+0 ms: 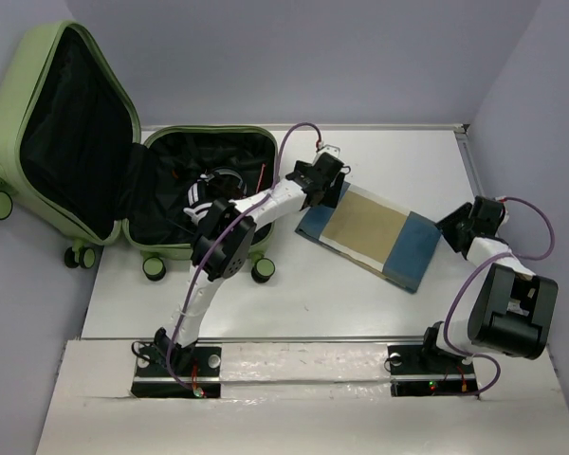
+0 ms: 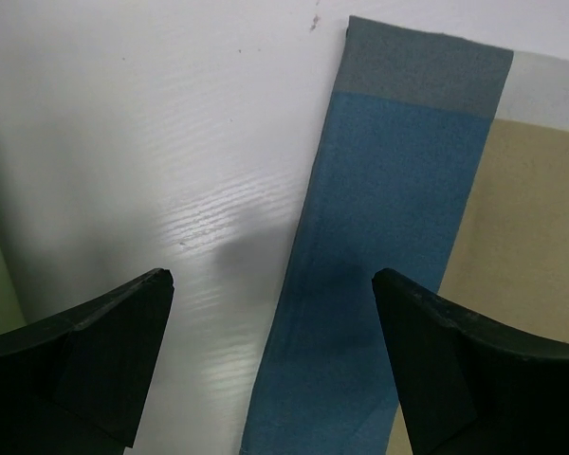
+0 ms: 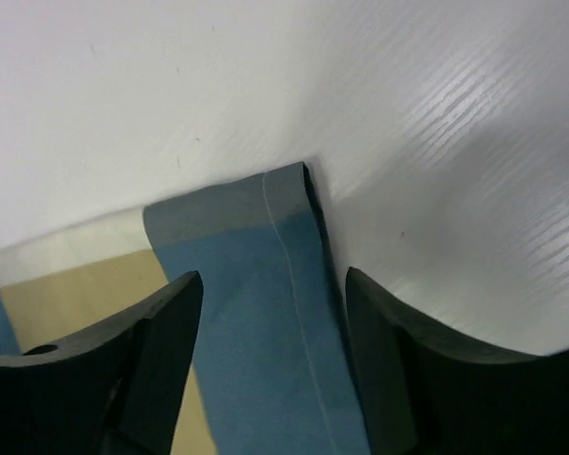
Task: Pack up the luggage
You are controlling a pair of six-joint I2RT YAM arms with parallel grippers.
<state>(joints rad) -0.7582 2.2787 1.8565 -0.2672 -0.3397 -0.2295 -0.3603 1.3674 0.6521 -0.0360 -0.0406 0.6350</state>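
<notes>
My left gripper lowers onto the cloth's blue edge facing the luggage and closes its fingers next, since that edge lies below it between the open fingers.
The luggage (image 1: pixel 9 104), a pale green hard-shell suitcase, lies open at the far left of the table, its black-lined lid tilted up. A folded cloth (image 1: pixel 370 235) with blue ends and a tan middle lies flat on the table to its right. My left gripper (image 1: pixel 330 185) is open just above the cloth's left end; in the left wrist view (image 2: pixel 270 277) its jaws straddle the cloth's (image 2: pixel 389 237) blue edge. My right gripper (image 1: pixel 451 227) is open at the cloth's right end; in the right wrist view (image 3: pixel 273 277) its jaws straddle the blue strip (image 3: pixel 256 313).
A black-and-white item (image 1: pixel 213 190) that looks like headphones lies in the suitcase's lower half. The suitcase's caster wheels (image 1: pixel 263 270) face the near side. Walls stand at the back and right of the white table (image 1: pixel 313 294).
</notes>
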